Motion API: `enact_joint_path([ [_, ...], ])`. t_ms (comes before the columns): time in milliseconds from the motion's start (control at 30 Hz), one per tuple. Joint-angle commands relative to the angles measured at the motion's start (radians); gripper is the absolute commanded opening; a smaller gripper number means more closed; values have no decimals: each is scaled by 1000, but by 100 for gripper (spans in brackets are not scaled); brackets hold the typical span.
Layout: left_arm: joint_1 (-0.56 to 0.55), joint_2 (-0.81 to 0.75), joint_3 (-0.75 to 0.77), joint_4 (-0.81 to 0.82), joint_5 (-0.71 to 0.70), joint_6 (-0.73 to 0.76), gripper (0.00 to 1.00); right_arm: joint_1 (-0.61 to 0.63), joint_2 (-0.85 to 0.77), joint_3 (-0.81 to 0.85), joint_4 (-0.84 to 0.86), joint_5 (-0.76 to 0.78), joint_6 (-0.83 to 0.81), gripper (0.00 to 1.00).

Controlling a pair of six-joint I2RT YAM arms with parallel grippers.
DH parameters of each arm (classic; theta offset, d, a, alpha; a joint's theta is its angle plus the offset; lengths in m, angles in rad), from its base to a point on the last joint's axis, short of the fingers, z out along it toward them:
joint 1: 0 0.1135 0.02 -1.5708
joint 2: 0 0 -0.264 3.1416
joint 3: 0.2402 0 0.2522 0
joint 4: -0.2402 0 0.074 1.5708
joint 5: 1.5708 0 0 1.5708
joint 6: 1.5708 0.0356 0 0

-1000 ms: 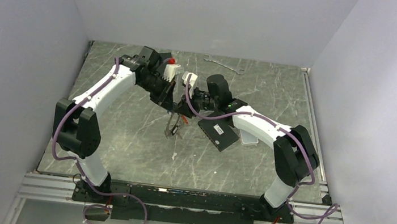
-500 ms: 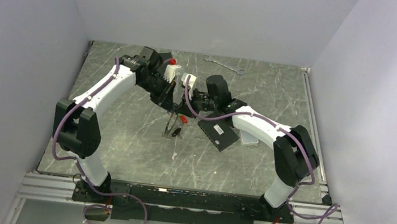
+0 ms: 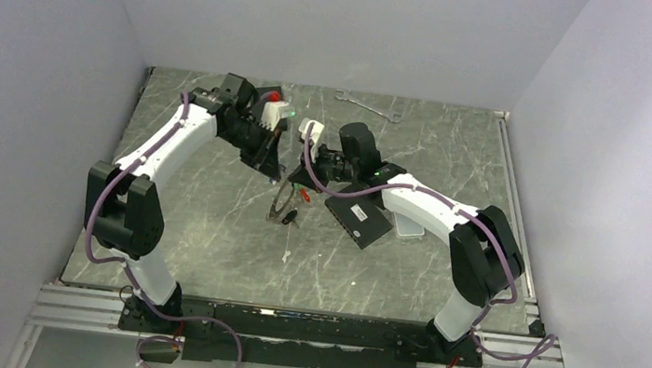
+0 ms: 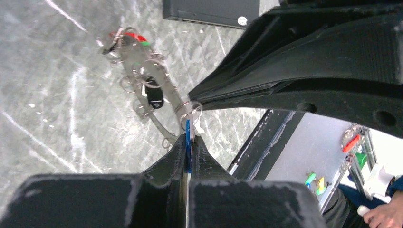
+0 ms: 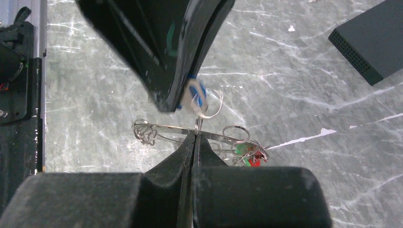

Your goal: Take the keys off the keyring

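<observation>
I should next use my left gripper to carry the blue key [image 4: 188,130] down and to its left in the top view and release it on the bare tabletop.
The keyring [image 5: 166,128] is a thin grey loop held just above the table; it also shows in the top view [image 3: 282,202] and the left wrist view [image 4: 142,71]. My right gripper [image 5: 195,135] is shut on its wire. My left gripper [image 4: 188,138] is shut on a blue key [image 4: 188,130], also in the right wrist view [image 5: 196,93], just above the loop. The key's small split ring [image 5: 211,105] reaches down to the loop at my right fingertips. Red and green keys [image 5: 249,156] bunch at one end. A dark key [image 4: 154,96] hangs mid-loop.
A flat black box [image 3: 358,217] lies right of the keyring, under my right arm. A silver wrench [image 3: 368,105] lies at the far edge. The two grippers [image 3: 275,170] [image 3: 297,180] are close together mid-table.
My left arm has moved slightly left with the blue key. The keyring has shifted slightly with it. My right gripper has stayed in place.
</observation>
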Motion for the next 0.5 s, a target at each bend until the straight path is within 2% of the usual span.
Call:
enact_joint_path([
  [0, 43, -42, 5, 46, -2, -41, 0, -2, -28, -11, 32, 18, -5, 0],
  [333, 55, -32, 4, 66, -68, -66, 0, -9, -36, -20, 49, 26, 18, 0],
  [467, 107, 11, 16, 65, -208, -64, 0, -15, -40, -23, 57, 22, 36, 0],
])
